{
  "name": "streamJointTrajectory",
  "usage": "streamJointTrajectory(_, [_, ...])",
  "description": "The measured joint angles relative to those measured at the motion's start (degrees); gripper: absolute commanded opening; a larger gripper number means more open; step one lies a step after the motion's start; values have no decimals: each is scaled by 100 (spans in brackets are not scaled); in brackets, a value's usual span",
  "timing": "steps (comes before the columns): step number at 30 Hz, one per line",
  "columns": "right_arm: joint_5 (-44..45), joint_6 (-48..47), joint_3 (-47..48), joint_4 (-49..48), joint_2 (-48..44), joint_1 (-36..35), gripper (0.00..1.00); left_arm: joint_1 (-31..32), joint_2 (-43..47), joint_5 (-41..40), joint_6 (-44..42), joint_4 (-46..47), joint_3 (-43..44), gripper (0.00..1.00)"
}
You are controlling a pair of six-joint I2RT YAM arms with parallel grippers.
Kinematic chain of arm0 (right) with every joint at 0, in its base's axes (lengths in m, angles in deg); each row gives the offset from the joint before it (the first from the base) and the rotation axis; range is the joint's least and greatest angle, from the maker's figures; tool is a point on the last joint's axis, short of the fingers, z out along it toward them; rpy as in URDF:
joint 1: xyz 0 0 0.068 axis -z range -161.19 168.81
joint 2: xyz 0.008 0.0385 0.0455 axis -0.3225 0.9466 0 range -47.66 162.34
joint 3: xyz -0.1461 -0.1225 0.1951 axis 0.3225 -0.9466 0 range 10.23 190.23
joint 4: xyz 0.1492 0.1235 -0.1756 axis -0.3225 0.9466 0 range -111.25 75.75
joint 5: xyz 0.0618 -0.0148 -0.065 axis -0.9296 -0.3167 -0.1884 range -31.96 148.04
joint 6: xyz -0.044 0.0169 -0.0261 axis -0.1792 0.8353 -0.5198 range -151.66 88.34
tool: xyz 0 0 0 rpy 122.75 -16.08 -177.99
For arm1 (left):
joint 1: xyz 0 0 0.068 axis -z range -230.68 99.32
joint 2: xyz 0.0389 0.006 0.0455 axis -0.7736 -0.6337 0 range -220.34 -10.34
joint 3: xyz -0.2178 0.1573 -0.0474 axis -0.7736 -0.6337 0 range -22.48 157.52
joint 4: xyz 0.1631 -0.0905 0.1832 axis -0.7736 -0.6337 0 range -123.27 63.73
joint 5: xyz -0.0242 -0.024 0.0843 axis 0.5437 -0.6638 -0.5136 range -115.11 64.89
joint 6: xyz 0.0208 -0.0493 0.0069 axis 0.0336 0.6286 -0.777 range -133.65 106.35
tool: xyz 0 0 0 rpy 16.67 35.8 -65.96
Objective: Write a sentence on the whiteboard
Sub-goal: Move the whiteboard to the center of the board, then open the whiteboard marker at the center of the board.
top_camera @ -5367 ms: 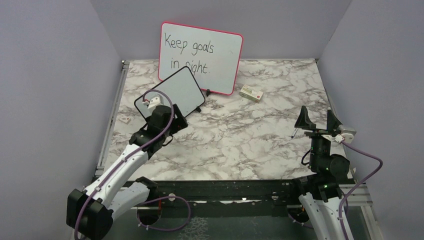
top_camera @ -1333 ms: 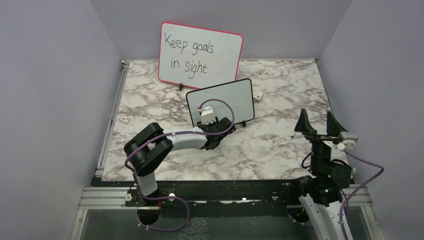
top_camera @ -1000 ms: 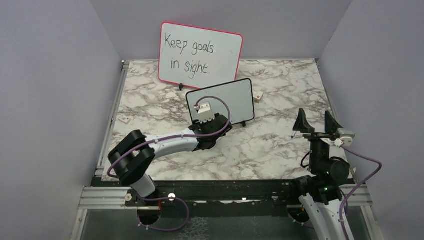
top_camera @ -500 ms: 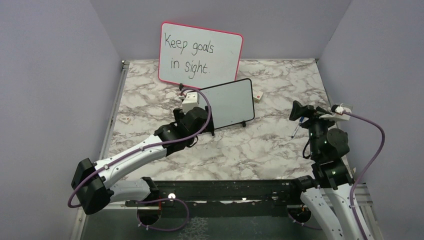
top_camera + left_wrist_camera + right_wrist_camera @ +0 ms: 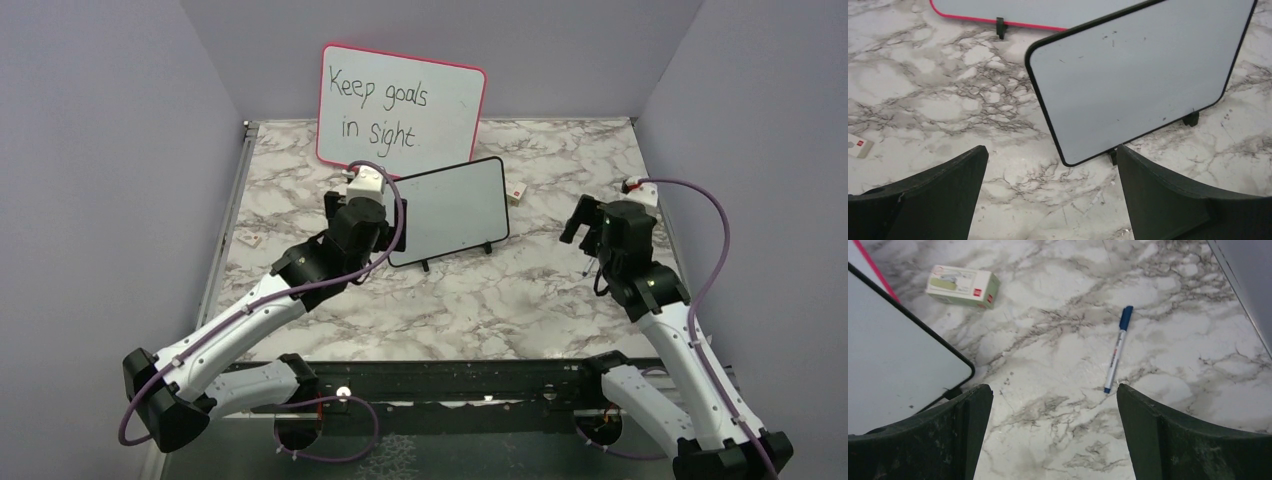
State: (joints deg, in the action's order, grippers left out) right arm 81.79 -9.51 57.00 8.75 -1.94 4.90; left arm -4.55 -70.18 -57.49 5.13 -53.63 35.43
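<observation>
My right gripper comes down next, fingers astride, onto the marker pen's white body near its plain end point(image 5: 589, 265) point(image 5: 1112, 368), since the blue cap at the pen's far end stays clear.
The small black-framed whiteboard point(image 5: 450, 210) stands tilted on its little feet at mid-table. Its face point(image 5: 1138, 75) is bare apart from faint specks, and no sentence shows on it. My left gripper point(image 5: 362, 215) is open just left of the board, apart from it; its fingertips point(image 5: 1052, 150) hang over bare marble below the board's lower left corner. My right gripper point(image 5: 588, 222) is open too and points down at the table right of the board. A blue marker pen point(image 5: 1117, 351) lies flat just beyond the right gripper point(image 5: 1053, 389), nearer its right finger. The board's corner point(image 5: 893, 350) shows at that view's left.
A larger pink-framed whiteboard point(image 5: 400, 110) with black writing "Keep goals in sight" leans at the back. A small white and green box point(image 5: 963, 286) lies behind the black-framed board. A small white tag point(image 5: 250, 239) lies near the table's left edge. Lilac walls close in three sides.
My left gripper opened, let go of the black-framed whiteboard at mid-table and drew back to its left. My right arm swung forward and tipped down over the pen.
</observation>
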Motion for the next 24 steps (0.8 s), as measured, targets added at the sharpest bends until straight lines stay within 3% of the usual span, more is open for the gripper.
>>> streamJointTrajectory(6, [476,323,354,627,938,0,100,-743,234,4,-214,13,-79,99])
streamJointTrajectory(13, [769,662,470,953,1768,269,100,-885,960,55,-439,164,-562,99])
streamJointTrajectory(24, [46,1040,219,621,2822,1740,73,-1128,1805,116,-581,664,-1032,99])
